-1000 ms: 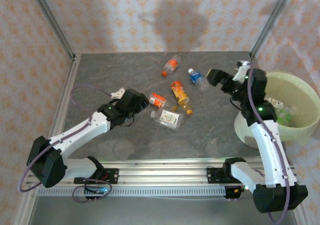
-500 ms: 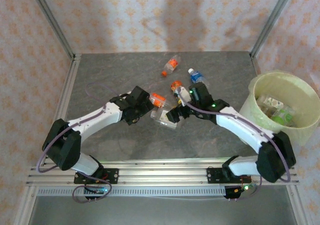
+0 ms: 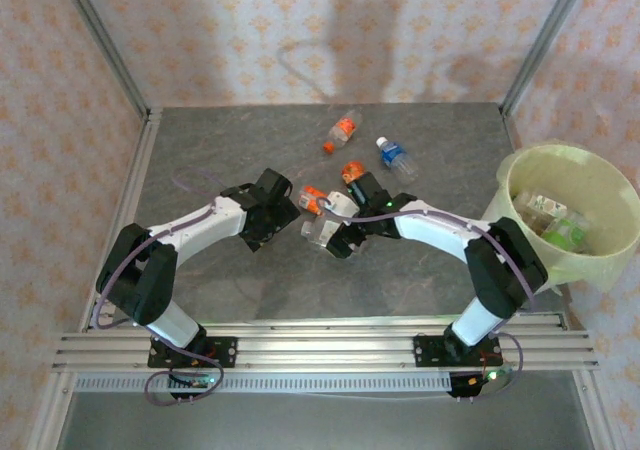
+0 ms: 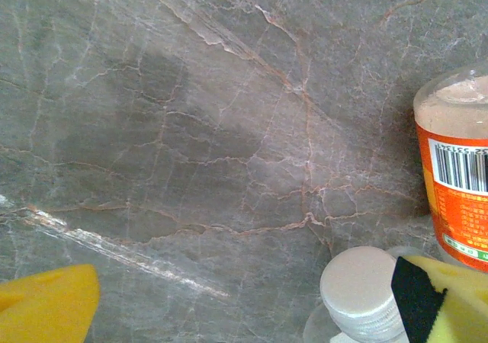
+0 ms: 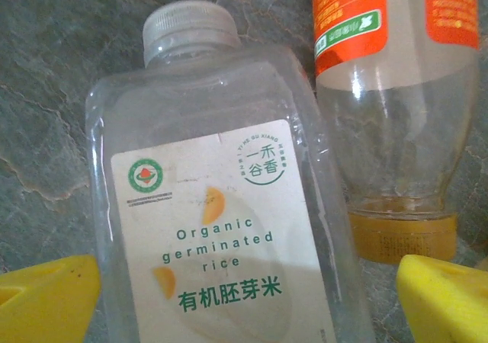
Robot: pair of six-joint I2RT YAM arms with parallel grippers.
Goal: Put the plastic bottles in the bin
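The white label of the clear square bottle [image 3: 327,231] [image 5: 225,244] is the place my right gripper will lower over first, so that I can get the bottle.
A clear square bottle with a white label [image 5: 221,221] lies on the table between the open yellow fingers [image 5: 446,301] of my right gripper [image 5: 244,301], which straddles it without closing. That same bottle [image 3: 322,232] sits mid-table under the right gripper [image 3: 338,234]. An orange-labelled bottle [image 5: 389,91] lies beside it. My left gripper [image 3: 292,216] is open just left of the cluster; its wrist view shows a white cap [image 4: 362,293] by the right finger [image 4: 450,301] and an orange-labelled bottle [image 4: 457,183]. The bin [image 3: 565,150] stands at the right.
Farther back lie a blue-labelled bottle [image 3: 397,157] and an orange-capped bottle [image 3: 343,130]. An orange bottle [image 3: 352,173] pokes out behind the right arm. The bin holds some bottles [image 3: 545,208]. Patterned walls and metal posts enclose the table; a rail runs along the near edge.
My right arm has swung from the bin over to the bottles mid-table and lowered over the white-labelled one. The left gripper has lowered, staying just left of the cluster.
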